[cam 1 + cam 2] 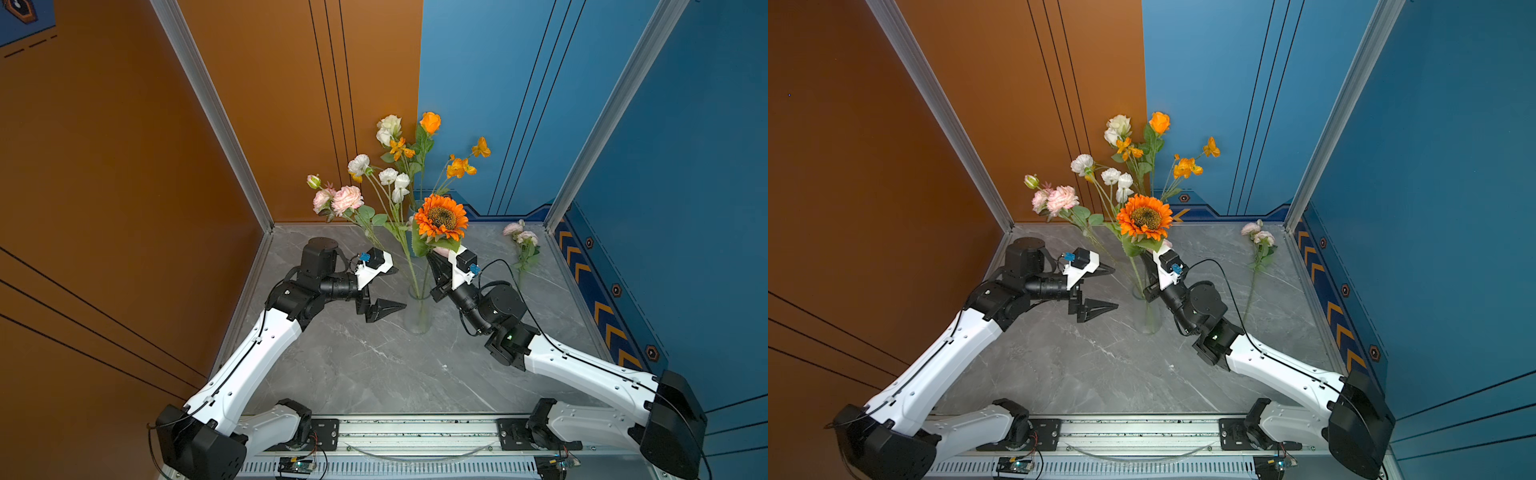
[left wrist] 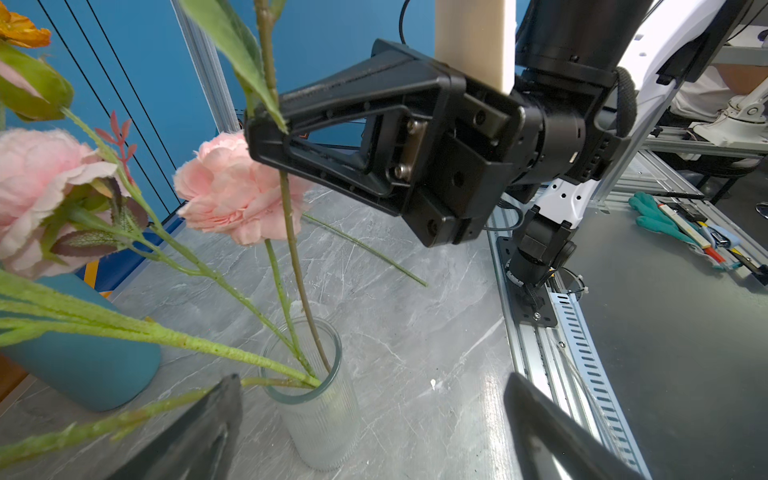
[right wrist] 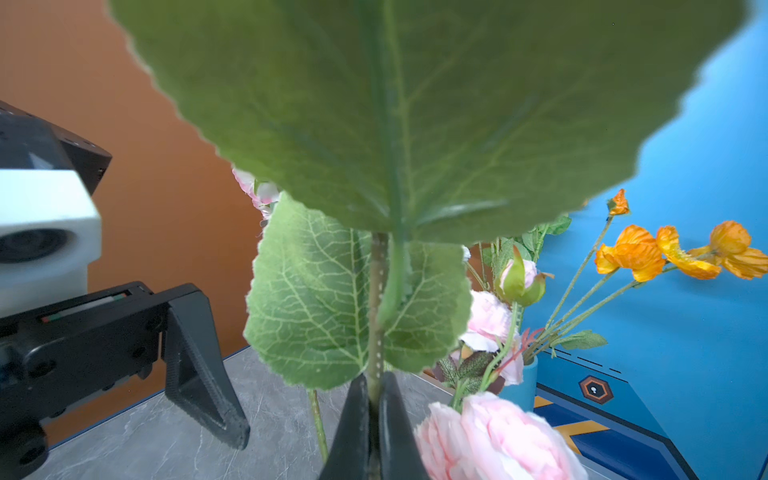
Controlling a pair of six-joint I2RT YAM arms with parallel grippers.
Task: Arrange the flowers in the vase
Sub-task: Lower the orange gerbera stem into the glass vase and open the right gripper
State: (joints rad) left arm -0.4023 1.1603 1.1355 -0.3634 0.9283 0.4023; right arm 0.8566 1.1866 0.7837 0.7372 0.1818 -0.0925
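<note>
My right gripper moves down toward the opening of the glass vase next, sinks the sunflower's stem and releases it, since the stem already reaches into that opening.
A clear ribbed glass vase [image 1: 417,322] [image 1: 1148,322] [image 2: 324,424] stands mid-table. It holds several green stems whose pink [image 1: 347,199] and white [image 1: 388,176] flowers lean left and back. My right gripper [image 1: 434,255] [image 3: 374,395] is shut on the stem of an orange sunflower [image 1: 440,218] [image 1: 1144,218], just under its leaves. In the left wrist view that stem [image 2: 305,299] runs down into the vase mouth. My left gripper [image 1: 395,289] [image 1: 1106,287] [image 2: 372,382] hangs open left of the vase, holding nothing.
A blue vase [image 2: 83,365] with orange and white blooms [image 1: 459,166] stands behind the glass one, near the back wall. One loose pink flower [image 1: 521,239] [image 1: 1258,239] lies at the back right. Walls close three sides of the grey marble table [image 1: 374,374].
</note>
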